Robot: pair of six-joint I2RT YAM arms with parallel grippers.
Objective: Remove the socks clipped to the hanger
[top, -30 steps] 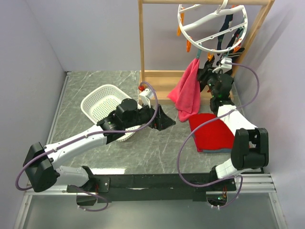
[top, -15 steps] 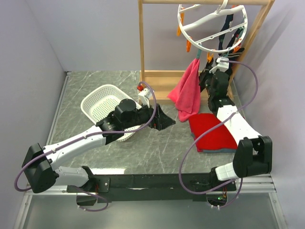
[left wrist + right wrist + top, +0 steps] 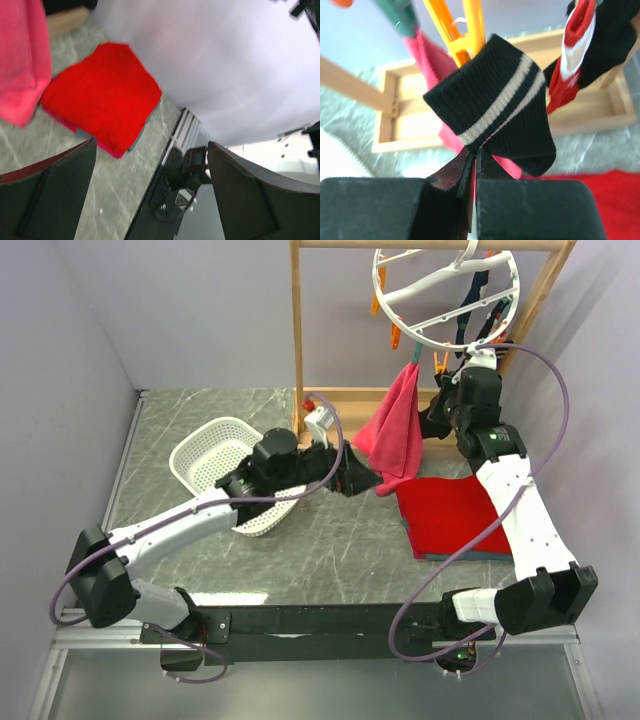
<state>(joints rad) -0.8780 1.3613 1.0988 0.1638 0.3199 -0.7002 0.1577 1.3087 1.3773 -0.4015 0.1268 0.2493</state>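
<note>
I need to reach outward with my left gripper, past the pink towel to the black sock's lower part [image 3: 433, 427], which hangs outward of the towel, to its right in the top view.
The hanger [image 3: 445, 295], a round white ring with spokes, hangs from the wooden rack at the top right. Dark socks [image 3: 472, 308] dangle from its far side. In the right wrist view a black sock with tan stripes [image 3: 495, 100] hangs from an orange clip [image 3: 465, 30]. My right gripper [image 3: 476, 157] is shut on this sock's lower edge. A second black sock with red and white [image 3: 580, 55] hangs to its right. From above, the right gripper [image 3: 437, 402] sits just under the ring. My left gripper [image 3: 357, 480] stands open and holds nothing [image 3: 150, 192], raised beside the pink towel.
A pink towel [image 3: 395, 435] hangs from a teal clip [image 3: 400, 15] on the ring. A folded red cloth [image 3: 450, 515] lies on the table below the right arm. A white basket [image 3: 205, 455] sits at the left. The wooden rack post [image 3: 298, 330] and its base frame [image 3: 340, 410] stand behind.
My right gripper rose toward the ring and closed on the striped sock. The left arm moved right and forward, toward the pink towel, with its jaws still wide.
</note>
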